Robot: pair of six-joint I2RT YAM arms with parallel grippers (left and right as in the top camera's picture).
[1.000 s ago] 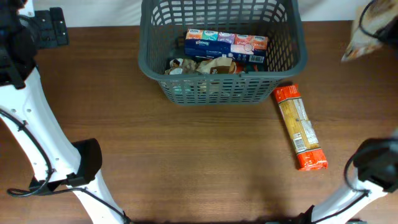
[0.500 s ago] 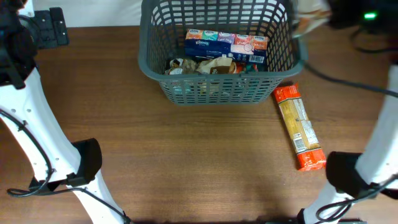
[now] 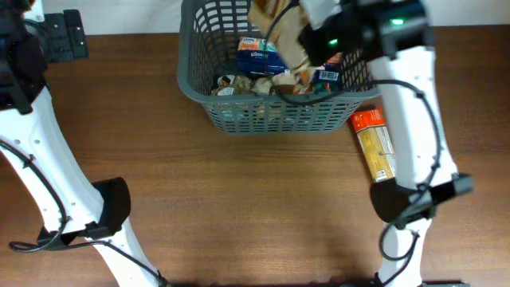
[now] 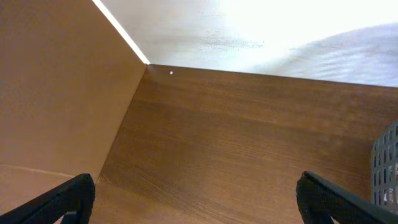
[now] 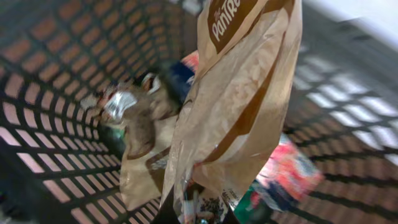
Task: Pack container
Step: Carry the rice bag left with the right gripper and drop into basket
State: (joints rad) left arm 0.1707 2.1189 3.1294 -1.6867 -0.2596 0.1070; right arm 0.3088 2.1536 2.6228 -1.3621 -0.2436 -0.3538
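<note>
The basket's contents leave room below the basket's rim. My right gripper will next lower to the left in the overhead view, over the tissue pack (image 3: pixel 256 53), and release the rice bag (image 3: pixel 275 14).
The dark grey lattice basket (image 3: pixel 199 88) stands at the table's far middle. It holds a tissue pack (image 3: pixel 256 53) and crumpled packets (image 3: pixel 239 83). My right gripper (image 3: pixel 307 36) hangs over the basket, shut on a tan and brown rice bag (image 3: pixel 275 14). In the right wrist view the bag (image 5: pixel 239 106) dangles from the fingers (image 5: pixel 199 208) above the basket's contents (image 5: pixel 134 109). My left gripper (image 4: pixel 199 199) is open and empty over bare table; the basket's edge (image 4: pixel 385 171) shows at its right.
An orange pasta packet (image 3: pixel 381 159) lies on the table to the right of the basket, under my right arm. The left arm's base (image 3: pixel 107 207) stands at the front left. A white wall (image 4: pixel 249 31) borders the table's far edge.
My right arm has swung in from the far right with the rice bag and now holds it over the basket. The left arm has not moved.
</note>
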